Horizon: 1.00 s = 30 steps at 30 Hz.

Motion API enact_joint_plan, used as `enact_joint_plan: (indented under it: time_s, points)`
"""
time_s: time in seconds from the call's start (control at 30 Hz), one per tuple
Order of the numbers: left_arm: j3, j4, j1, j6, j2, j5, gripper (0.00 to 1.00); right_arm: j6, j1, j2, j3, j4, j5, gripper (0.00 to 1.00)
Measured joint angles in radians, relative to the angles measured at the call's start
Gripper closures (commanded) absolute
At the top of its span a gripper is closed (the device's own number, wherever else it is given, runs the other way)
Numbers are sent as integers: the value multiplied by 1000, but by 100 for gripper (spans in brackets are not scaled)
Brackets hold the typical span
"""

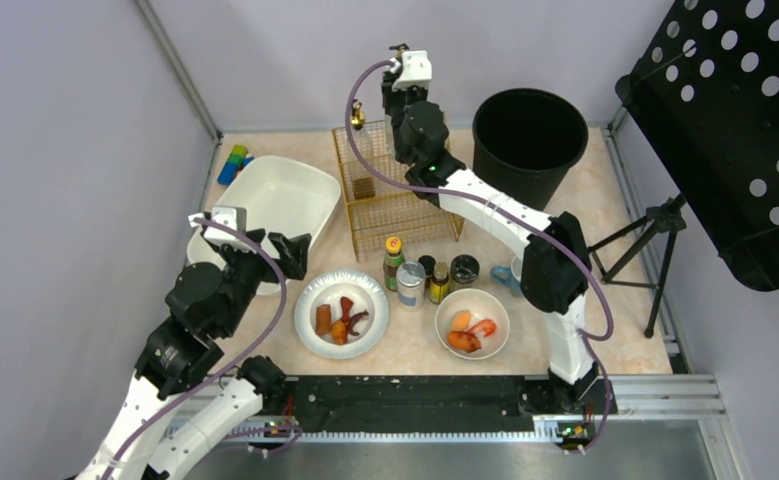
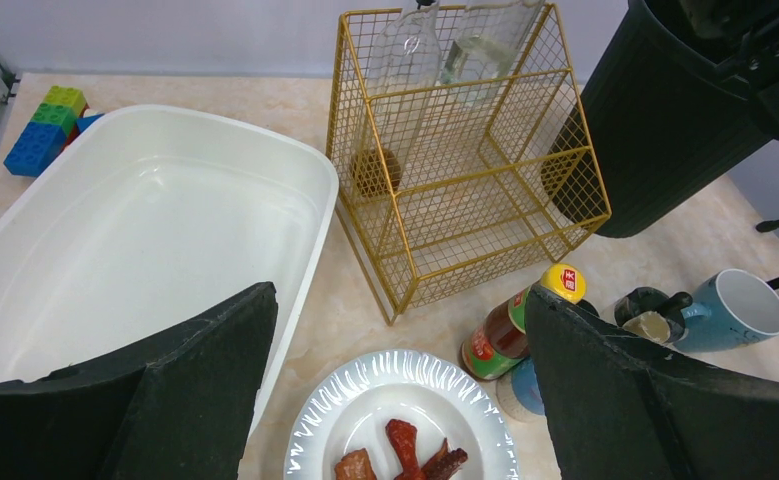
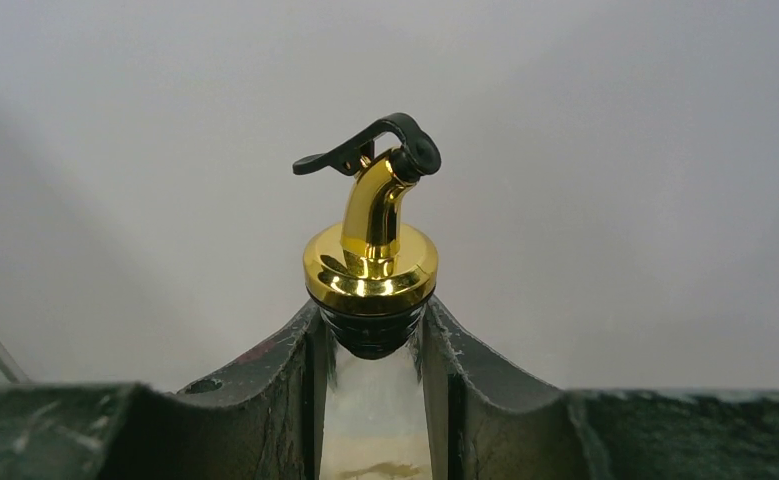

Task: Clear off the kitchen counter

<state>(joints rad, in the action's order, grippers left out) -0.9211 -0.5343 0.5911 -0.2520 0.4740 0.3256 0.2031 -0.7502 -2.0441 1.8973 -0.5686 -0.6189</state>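
Observation:
The right gripper brings the oil bottle down into the rear of the gold wire rack (image 1: 395,205) next, where open space shows beside the second glass bottle.
My right gripper (image 3: 375,335) is shut on the neck of a clear glass oil bottle (image 3: 373,240) with a gold pourer and a black lever. It holds the bottle upright at the back of the kitchen counter (image 1: 415,350), by the rear of the gold wire rack (image 1: 395,205). My left gripper (image 2: 400,300) hangs open and empty between the white tub (image 2: 145,220) and a white plate (image 2: 365,385) with reddish food pieces. A sauce bottle (image 1: 393,262), a can (image 1: 411,284), small jars, a blue mug (image 2: 740,305) and a white bowl (image 1: 495,305) of food stand on the counter.
A second glass bottle (image 1: 358,115) with a gold pourer stands at the rack's back left. A black bin (image 1: 530,140) is at the back right. Toy blocks (image 1: 233,163) lie behind the tub. A tripod (image 1: 655,240) and a black perforated panel (image 1: 745,130) stand to the right.

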Motion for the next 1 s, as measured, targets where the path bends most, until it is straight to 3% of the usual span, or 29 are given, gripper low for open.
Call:
enact_joint_plan:
  time_s: [0.63, 1.0]
  points:
    - [0, -1, -1, 0, 0, 0, 2, -101, 24, -12, -235, -38, -2, 100]
    - [0, -5, -1, 0, 0, 1, 2, -145, 32, -13, -254, -28, 0, 100]
